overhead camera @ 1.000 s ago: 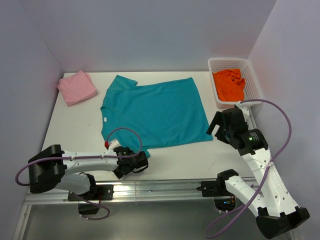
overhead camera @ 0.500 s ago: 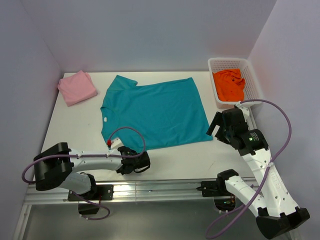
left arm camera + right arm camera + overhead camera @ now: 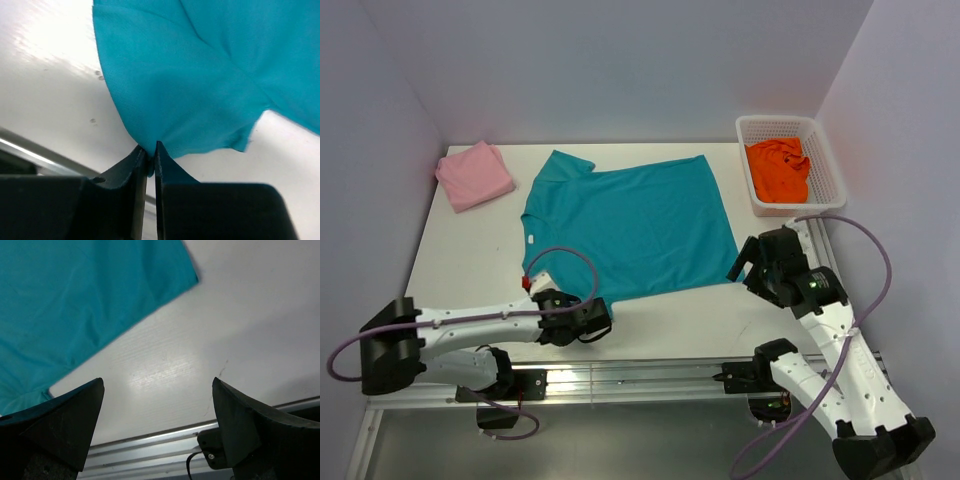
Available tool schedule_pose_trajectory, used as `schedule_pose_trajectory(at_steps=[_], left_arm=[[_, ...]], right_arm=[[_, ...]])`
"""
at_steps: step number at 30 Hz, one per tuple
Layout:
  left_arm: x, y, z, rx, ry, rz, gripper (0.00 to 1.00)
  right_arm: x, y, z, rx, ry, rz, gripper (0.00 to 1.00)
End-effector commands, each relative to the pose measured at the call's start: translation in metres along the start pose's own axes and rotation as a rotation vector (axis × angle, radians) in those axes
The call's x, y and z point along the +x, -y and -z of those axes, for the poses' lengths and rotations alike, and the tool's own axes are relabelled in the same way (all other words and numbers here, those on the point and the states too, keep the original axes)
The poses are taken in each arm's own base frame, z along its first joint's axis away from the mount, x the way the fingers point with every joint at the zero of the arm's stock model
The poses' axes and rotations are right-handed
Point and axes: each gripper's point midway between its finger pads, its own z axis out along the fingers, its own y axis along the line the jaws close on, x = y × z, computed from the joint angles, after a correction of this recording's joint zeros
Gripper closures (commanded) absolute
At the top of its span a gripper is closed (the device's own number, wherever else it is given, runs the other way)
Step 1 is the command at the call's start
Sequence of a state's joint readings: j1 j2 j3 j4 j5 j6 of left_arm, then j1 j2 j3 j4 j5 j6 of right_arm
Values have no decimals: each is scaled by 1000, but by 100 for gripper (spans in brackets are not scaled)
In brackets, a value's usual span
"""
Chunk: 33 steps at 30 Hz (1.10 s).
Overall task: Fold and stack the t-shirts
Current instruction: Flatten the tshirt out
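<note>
The teal t-shirt's near hem corner (image 3: 737, 279) (image 3: 193, 282) is still beyond the fingers of the open right gripper, with bare table between them, so the right gripper needs to move down onto it next.
The teal t-shirt (image 3: 630, 220) lies spread flat in the middle of the table. My left gripper (image 3: 600, 310) is shut on its near left sleeve; the left wrist view shows the jaws (image 3: 150, 150) pinching a peak of teal fabric (image 3: 200, 75). My right gripper (image 3: 740, 266) hovers open by the shirt's near right corner, with bare table between its fingers (image 3: 157, 385) and teal cloth (image 3: 75, 300) off to their left. The pale pink t-shirt (image 3: 473, 175) sits folded at the far left. The orange t-shirt (image 3: 780, 168) lies crumpled in the basket.
A white mesh basket (image 3: 827, 165) stands at the far right corner. Lilac walls close in the table (image 3: 470, 260) on the left, back and right. A metal rail (image 3: 650, 372) runs along the near edge.
My left gripper has slid in and shut on the teal t-shirt's near left sleeve. My right gripper has dropped slightly toward the shirt's near right corner, still open.
</note>
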<state>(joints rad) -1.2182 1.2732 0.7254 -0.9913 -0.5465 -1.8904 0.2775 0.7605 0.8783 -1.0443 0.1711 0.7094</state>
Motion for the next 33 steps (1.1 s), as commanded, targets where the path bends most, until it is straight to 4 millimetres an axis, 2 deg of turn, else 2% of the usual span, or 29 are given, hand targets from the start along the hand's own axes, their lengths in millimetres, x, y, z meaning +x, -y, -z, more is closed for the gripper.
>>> schedule_pose_trajectory(at_steps=[1, 4, 10, 19, 22, 27, 28, 30, 32, 33], left_arm=[[-17, -12, 20, -1, 3, 52, 86], [-25, -26, 24, -11, 11, 63, 85], [-28, -42, 26, -23, 0, 63, 86], [-29, -51, 28, -22, -16, 53, 86], [-29, -53, 27, -23, -17, 52, 86], [-29, -52, 28, -14, -22, 45, 86], [-29, -52, 28, -13, -22, 47, 86], [-30, -53, 28, -15, -18, 40, 86], [-30, -53, 29, -15, -18, 40, 86], [-30, -54, 29, -18, -17, 39, 86]], right_arm=[[25, -11, -11, -58, -96, -91, 5], [51, -6, -35, -38, -171, -126, 5], [49, -5, -64, 10, -157, -121, 5], [70, 9, -100, 102, -198, -152, 7], [75, 12, -110, 121, -202, -151, 10], [71, 13, -123, 163, -195, -133, 16], [69, 12, -125, 165, -190, -133, 21], [69, 12, -130, 177, -190, -130, 24], [70, 12, -134, 180, -191, -129, 33], [72, 14, -136, 191, -199, -128, 34]])
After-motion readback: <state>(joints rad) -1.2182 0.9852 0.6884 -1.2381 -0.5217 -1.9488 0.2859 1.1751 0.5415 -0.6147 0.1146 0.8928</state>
